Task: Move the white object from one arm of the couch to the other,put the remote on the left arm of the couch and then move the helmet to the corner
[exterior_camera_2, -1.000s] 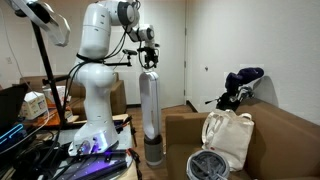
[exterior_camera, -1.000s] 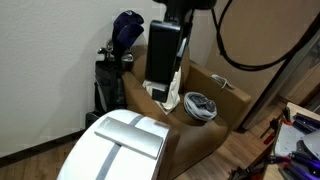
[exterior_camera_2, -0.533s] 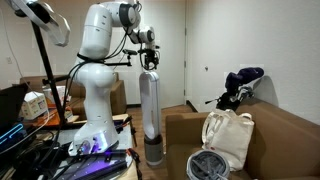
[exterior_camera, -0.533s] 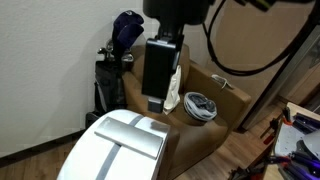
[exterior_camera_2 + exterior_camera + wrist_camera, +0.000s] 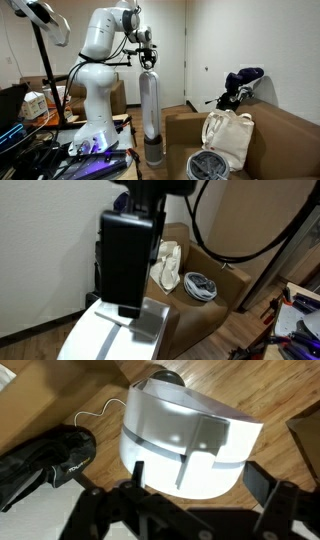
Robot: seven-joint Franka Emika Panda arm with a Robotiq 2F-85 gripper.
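The piece slants between my open fingers, so I will next lower my gripper, turning slightly, to the pale piece on the cylinder's top [image 5: 203, 452] below.
A white cloth bag [image 5: 168, 268] [image 5: 228, 138] rests on the brown couch [image 5: 285, 130]. A grey helmet [image 5: 200, 285] [image 5: 207, 165] lies beside it near the couch's front. The remote is on top of the white cylinder. My gripper [image 5: 148, 62] [image 5: 127, 308] hangs over the top of a tall white cylinder [image 5: 150, 110] [image 5: 118, 330], away from the couch. In the wrist view the gripper [image 5: 198, 485] is open and empty, its two black fingers either side of the cylinder's white top [image 5: 190, 430].
A black bag [image 5: 243, 82] [image 5: 45, 460] stands behind the couch. The robot base [image 5: 95, 100] sits on a cluttered table [image 5: 60, 160]. Wood floor [image 5: 270, 385] surrounds the cylinder. A cardboard-brown couch arm [image 5: 232, 280] is on the far side.
My gripper has swung away from the couch and white bag and now hangs over the white cylinder. The wrist has turned a little. Bag and helmet have not moved.
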